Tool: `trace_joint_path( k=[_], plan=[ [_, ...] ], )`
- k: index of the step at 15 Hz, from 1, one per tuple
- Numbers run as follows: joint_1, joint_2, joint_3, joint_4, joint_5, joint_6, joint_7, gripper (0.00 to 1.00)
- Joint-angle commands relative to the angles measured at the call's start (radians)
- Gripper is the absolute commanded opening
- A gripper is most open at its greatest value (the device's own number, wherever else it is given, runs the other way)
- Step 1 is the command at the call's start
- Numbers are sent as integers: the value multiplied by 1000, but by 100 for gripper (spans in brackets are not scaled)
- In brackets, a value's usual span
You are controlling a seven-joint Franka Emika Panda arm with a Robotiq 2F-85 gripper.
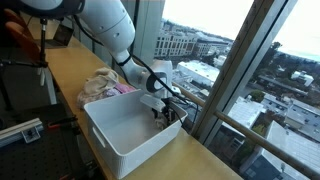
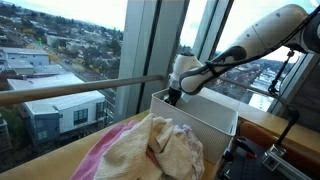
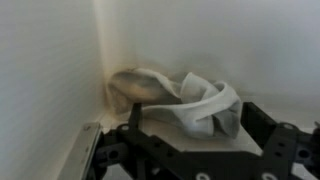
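My gripper stays low in the bin's corner next and closes its fingers on the crumpled cloth's near end point(image 3: 200, 117), because that end already lies between them.
My gripper point(image 3: 196, 128) reaches down into a white plastic bin point(image 1: 120, 150), at its far corner by the window. In the wrist view a crumpled white-grey cloth point(image 3: 190, 95) lies on the bin floor against the corner of the white walls point(image 3: 50, 60). The black fingers point(image 3: 255, 118) stand wide apart, one on each side of the cloth's near end, and do not pinch it. In both exterior views the gripper point(image 1: 165, 112) point(image 2: 173, 97) is sunk below the bin rim point(image 2: 215, 112), and part of the cloth inside shows beside it in the first.
A heap of beige and pink cloths point(image 1: 102, 88) point(image 2: 160, 150) lies on the wooden counter point(image 1: 70, 70) next to the bin. A window frame and rail point(image 2: 80, 88) run close behind the bin. Black equipment point(image 1: 20, 130) stands off the counter's edge.
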Motion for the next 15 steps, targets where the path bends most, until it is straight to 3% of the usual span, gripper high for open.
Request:
trace_joint_path(
  k=[1, 5, 10, 11, 15],
  plan=[
    [-8, 68, 2, 102, 10, -17, -20, 74],
    [9, 81, -13, 122, 1, -30, -2, 42],
    [70, 15, -58, 12, -27, -6, 69, 5],
    [88, 4, -70, -13, -35, -1, 94, 1],
    [199, -140, -120, -204, -85, 19, 229, 1]
  ],
)
